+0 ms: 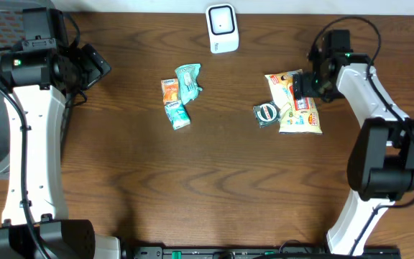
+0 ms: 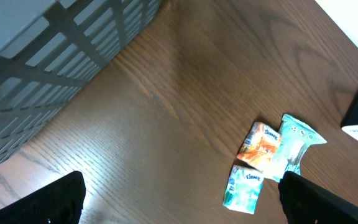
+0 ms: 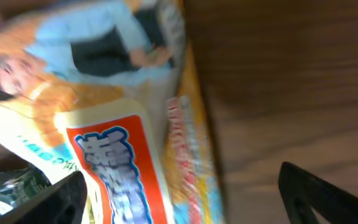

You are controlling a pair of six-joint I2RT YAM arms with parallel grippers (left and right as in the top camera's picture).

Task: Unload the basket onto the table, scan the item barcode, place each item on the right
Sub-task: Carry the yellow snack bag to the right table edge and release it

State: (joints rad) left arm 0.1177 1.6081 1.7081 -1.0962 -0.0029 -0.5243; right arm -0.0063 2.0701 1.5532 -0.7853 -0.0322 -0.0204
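The yellow packet's long edge (image 1: 310, 102) (image 3: 194, 158) already runs between the open fingers of my right gripper. My right gripper should next go down onto it, toward the left in the overhead view.
A white barcode scanner (image 1: 222, 29) stands at the table's far edge. A yellow snack packet (image 1: 298, 109) lies flat at the right, and my right gripper (image 1: 305, 85) hovers open just over its far end. In the right wrist view the packet (image 3: 114, 134) fills the left half, blurred, with the right gripper (image 3: 182, 199) open over its edge and holding nothing. My left gripper (image 1: 95, 65) is open at the far left, well away from the items. In its wrist view the left gripper (image 2: 182, 199) has bare table between its fingers.
A small dark round packet (image 1: 266, 114) lies beside the yellow one. Mid-table lie a teal packet (image 1: 188, 80), an orange tissue pack (image 1: 169, 89) and a teal tissue pack (image 1: 178, 115); the teal tissue pack (image 2: 243, 188) also shows in the left wrist view. A grey slatted basket (image 2: 42, 74) sits at the far left.
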